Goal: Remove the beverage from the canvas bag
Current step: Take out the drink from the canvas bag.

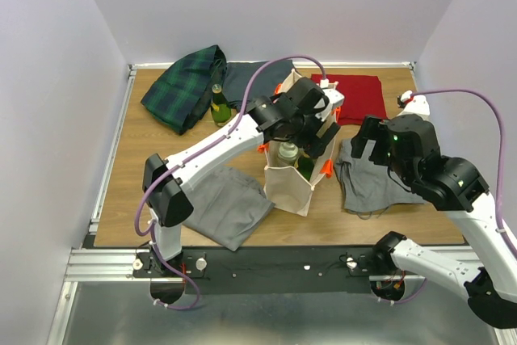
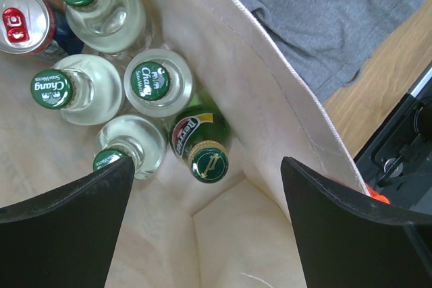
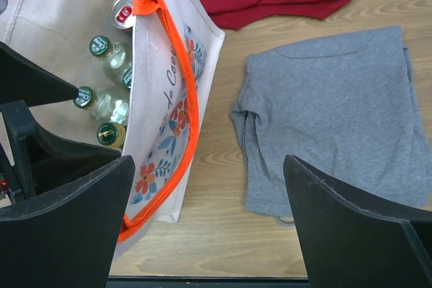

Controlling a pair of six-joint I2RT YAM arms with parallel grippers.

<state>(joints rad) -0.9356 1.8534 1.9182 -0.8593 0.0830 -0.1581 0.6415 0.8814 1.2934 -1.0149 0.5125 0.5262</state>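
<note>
My left gripper goes down inside the bag next and closes its fingers around the green bottle's gold-rimmed cap [image 2: 208, 162], since that cap stands apart from the other caps.
The cream canvas bag [image 1: 289, 190] with orange handles stands upright mid-table. My left gripper [image 1: 296, 133] hangs open over its mouth. In the left wrist view my left gripper [image 2: 206, 234] looks down inside the bag's wall [image 2: 256, 65] at several clear bottles with green caps [image 2: 154, 80], a green bottle with a gold-rimmed cap [image 2: 208, 164] and a red-topped can [image 2: 17, 21]. Nothing is between the jaws. My right gripper [image 1: 361, 148] is open and empty, right of the bag. In the right wrist view it [image 3: 209, 227] hovers over a grey cloth beside the bag [image 3: 169, 99].
A green bottle [image 1: 219, 107] stands on the table left of the bag. A dark plaid cloth [image 1: 186, 86] lies at the back left and a red cloth [image 1: 349, 94] at the back right. Grey cloths lie left [image 1: 226, 208] and right [image 1: 376, 175] of the bag.
</note>
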